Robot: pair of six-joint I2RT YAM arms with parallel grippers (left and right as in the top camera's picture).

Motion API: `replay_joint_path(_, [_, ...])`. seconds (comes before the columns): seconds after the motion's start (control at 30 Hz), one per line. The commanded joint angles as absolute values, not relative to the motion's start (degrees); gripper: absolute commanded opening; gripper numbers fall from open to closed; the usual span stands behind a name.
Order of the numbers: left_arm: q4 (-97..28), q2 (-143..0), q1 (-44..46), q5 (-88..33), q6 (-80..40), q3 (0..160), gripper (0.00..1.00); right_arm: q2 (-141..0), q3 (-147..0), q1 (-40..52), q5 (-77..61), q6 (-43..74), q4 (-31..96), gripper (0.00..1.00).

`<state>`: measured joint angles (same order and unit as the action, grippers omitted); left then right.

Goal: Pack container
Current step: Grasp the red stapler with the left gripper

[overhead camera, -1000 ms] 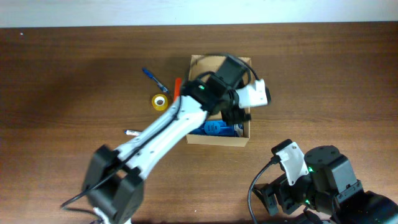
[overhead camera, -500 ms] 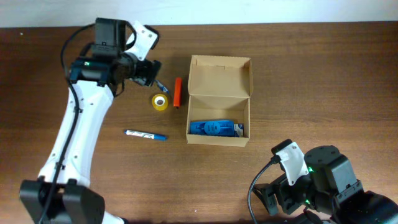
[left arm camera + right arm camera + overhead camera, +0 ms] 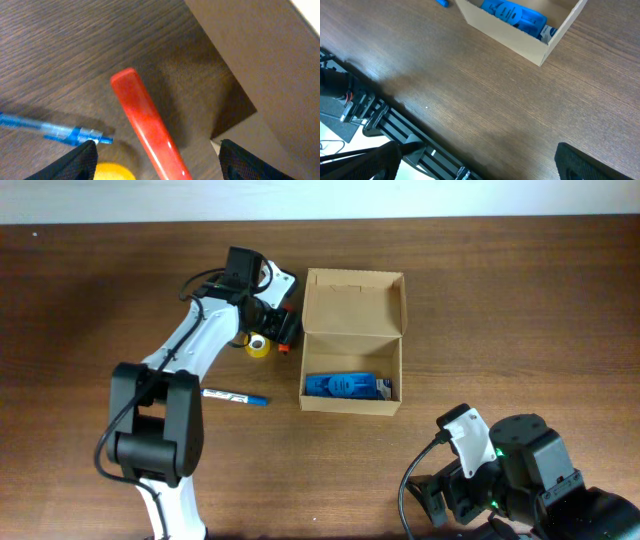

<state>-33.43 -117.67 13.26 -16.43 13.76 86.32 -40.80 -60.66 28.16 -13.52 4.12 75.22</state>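
Observation:
My left gripper lowers to the red stapler next, one finger along each long side, since the stapler already lies between the open fingers.
The container is a tan cardboard box, open, with its flap lid standing at the far side. A blue item lies inside it. A red stapler lies just left of the box. My left gripper is open over the stapler. In the left wrist view the fingers straddle the red stapler, with the box wall at the right. My right gripper is open and empty over the table's front edge, near the box and the blue item.
A yellow tape roll lies left of the stapler and also shows in the left wrist view. One blue pen lies nearer the front. Another blue pen lies beside the stapler. The right arm sits at the front right.
My left arm was over the box, swung out to the far left, and has now come back down over the red stapler. The right arm has not moved.

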Motion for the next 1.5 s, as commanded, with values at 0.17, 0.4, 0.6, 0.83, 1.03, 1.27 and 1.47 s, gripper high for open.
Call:
replay_joint_path(0.17, [-30.0, -122.2, 14.5, -14.2, 9.6, 86.2, 0.75, -40.6, -61.4, 28.4, -13.4, 4.1, 75.1, 0.99])
replay_joint_path(0.4, [-28.1, -122.9, 14.5, -14.1, 9.6, 86.1, 0.63, -40.6, -61.4, 28.4, -13.4, 4.1, 75.1, 0.99])
replay_joint_path(0.6, [-26.7, -125.1, 14.6, -14.1, 9.0, 86.1, 0.59, -40.6, -61.4, 28.4, -13.4, 4.1, 75.1, 0.99])
replay_joint_path(0.83, [-26.5, -125.5, 14.6, -11.1, 8.8, 86.1, 0.52, -40.6, -61.4, 28.4, -13.4, 4.1, 75.1, 0.99])
replay_joint_path(1.03, [-26.5, -125.7, 14.6, -10.1, 8.8, 86.1, 0.51, -40.6, -61.4, 28.4, -13.4, 4.1, 75.1, 0.99])
replay_joint_path(1.27, [-26.5, -125.7, 14.6, -8.9, 8.8, 86.1, 0.41, -40.6, -61.4, 28.4, -13.4, 4.1, 75.1, 0.99])
replay_joint_path(1.47, [-26.5, -125.7, 14.6, -9.0, 8.8, 86.1, 0.24, -40.6, -61.4, 28.4, -13.4, 4.1, 75.1, 0.99])
